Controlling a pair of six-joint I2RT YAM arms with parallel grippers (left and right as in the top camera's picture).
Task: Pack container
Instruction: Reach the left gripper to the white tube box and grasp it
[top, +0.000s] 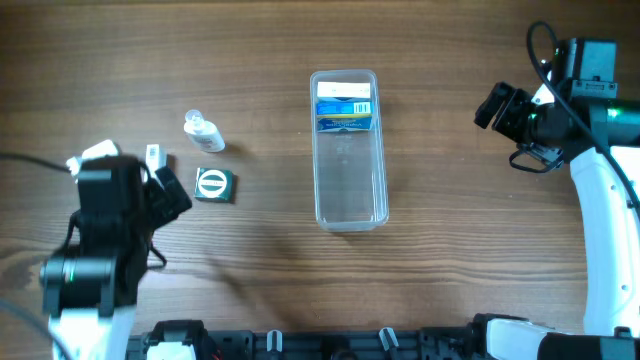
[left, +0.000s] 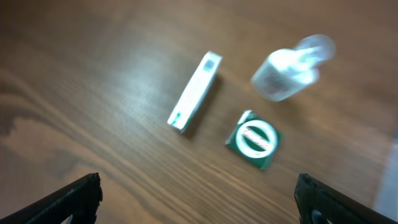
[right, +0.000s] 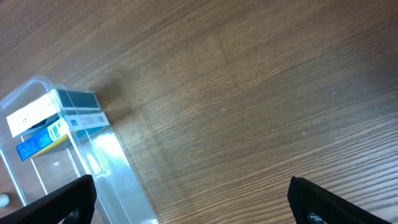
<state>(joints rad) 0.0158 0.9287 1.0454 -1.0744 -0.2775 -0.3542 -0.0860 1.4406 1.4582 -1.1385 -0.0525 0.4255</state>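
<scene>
Next, my left gripper turns in line with the thin white box and lowers onto its long sides (top: 156, 161) (left: 195, 91), since the box slants.
The container (top: 349, 190) is a long clear tub in the middle of the table, with a white-topped box and a blue box (top: 344, 106) lying in its far end. It also shows in the right wrist view (right: 93, 162), with the two boxes (right: 53, 121) inside. To its left lie a green square box (top: 214, 185), a thin white box (top: 154, 158) and a small clear bottle (top: 204, 131). The left wrist view shows the green box (left: 254, 139), white box (left: 195, 92) and bottle (left: 289, 68). My left gripper (left: 199, 202) is open and empty, short of them. My right gripper (right: 193, 202) is open and empty, right of the container.
The wooden table (top: 460, 250) carries only these items. A black rail (top: 330, 343) runs along the front edge. The left arm (top: 100, 250) stands at the front left and the right arm (top: 600, 200) at the right side.
</scene>
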